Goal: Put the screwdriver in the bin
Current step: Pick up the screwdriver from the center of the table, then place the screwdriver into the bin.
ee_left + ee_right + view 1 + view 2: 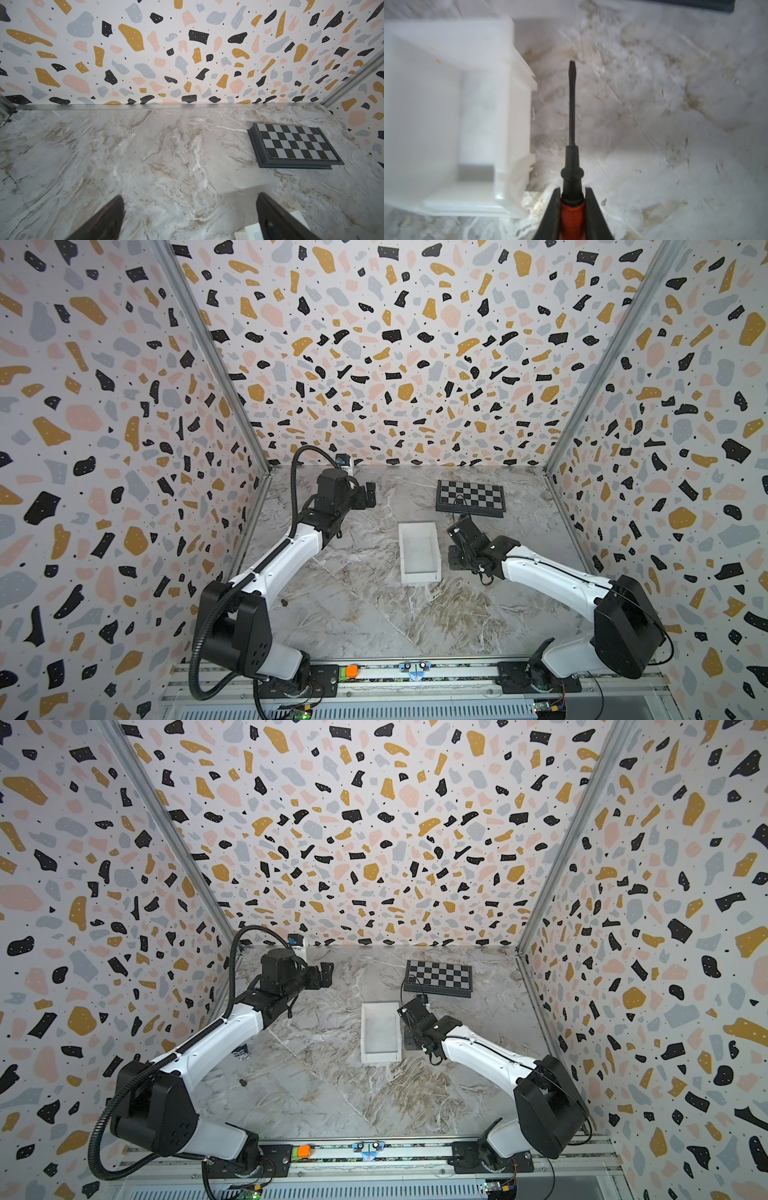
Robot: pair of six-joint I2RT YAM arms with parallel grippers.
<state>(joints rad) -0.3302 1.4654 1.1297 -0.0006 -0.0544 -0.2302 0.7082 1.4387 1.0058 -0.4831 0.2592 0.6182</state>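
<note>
My right gripper will carry the screwdriver over the bin's side and down toward its white bottom inside to release it, as the screwdriver's stem still hangs outside.
In the right wrist view my right gripper is shut on the screwdriver, its pads pressed on the red-orange handle just behind the black band. The thin dark shaft points out over the marble table, right beside the outer side wall of the white bin, outside it. In both top views the bin sits mid-table, with the right gripper low at its right side; the screwdriver is hidden there. My left gripper hovers open and empty at the back left.
A black-and-grey checkerboard lies at the back right, beyond the bin. A small dark speck rests on the table near the left arm. Patterned walls close in three sides; the arms' mounting rail runs along the front.
</note>
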